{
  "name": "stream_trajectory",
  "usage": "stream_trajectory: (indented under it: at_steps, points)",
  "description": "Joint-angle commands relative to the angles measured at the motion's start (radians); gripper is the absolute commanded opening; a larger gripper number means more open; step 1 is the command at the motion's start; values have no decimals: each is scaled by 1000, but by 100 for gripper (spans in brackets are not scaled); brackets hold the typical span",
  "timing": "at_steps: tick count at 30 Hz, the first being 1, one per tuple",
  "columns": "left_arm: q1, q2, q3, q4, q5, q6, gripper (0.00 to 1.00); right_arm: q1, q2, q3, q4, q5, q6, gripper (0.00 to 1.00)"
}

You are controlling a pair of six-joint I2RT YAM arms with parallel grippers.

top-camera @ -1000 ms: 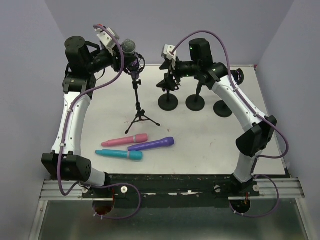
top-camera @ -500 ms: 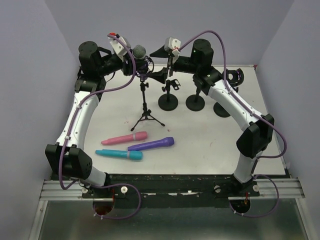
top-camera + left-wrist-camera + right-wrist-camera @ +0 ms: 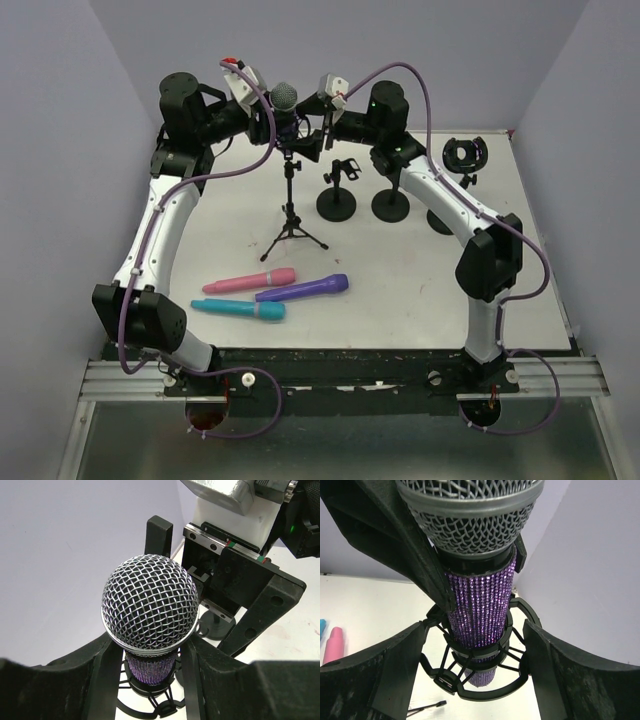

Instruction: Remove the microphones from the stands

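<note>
The left gripper lifts clear of the shock mount next, comes back, lowers and releases on the bare tabletop (image 3: 232, 266) beside the pink microphone, as that lies below and back.
The microphone (image 3: 283, 98) has a silver mesh head and a purple glitter body (image 3: 477, 610). It stands upright in a black shock mount (image 3: 485, 680) on top of a tripod stand (image 3: 292, 205) at the back of the table. My left gripper (image 3: 268, 118) is shut on the purple body just under the head, one finger on each side (image 3: 149, 665). My right gripper (image 3: 305, 140) is open, and its fingers (image 3: 400, 665) stand on either side of the shock mount, against its ring (image 3: 475, 645).
A pink (image 3: 250, 279), a purple (image 3: 302, 289) and a teal microphone (image 3: 238, 309) lie at the front of the table. Round-base stands (image 3: 336, 203) (image 3: 390, 205) (image 3: 446, 217) stand to the right of the tripod. A black clip (image 3: 465, 152) sits at the back right.
The left gripper has shifted right with the microphone and stand. The right gripper has swung left from the round-base stands and now straddles the shock mount.
</note>
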Motion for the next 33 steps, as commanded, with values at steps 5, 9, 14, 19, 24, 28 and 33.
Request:
stream_trajectory:
  at_steps: [5,9,14,19,24,28,33]
  points:
    - [-21,3,20,64,53,15,0,8,42,-31,58,11,33,79]
    - [-22,6,33,67,63,-2,0,8,49,-43,59,47,24,71]
    - [-25,3,105,82,60,-51,0,8,62,-69,32,90,-45,63]
    - [-27,-2,224,90,53,-103,0,8,62,-108,5,106,-111,63]
    - [-27,-26,295,74,47,-118,0,8,62,-129,5,156,-150,63]
    - [-27,-55,344,80,26,-143,0,9,49,-119,8,140,-151,64]
    - [-25,-110,392,-51,-61,-37,0,9,-9,-118,18,58,-94,73]
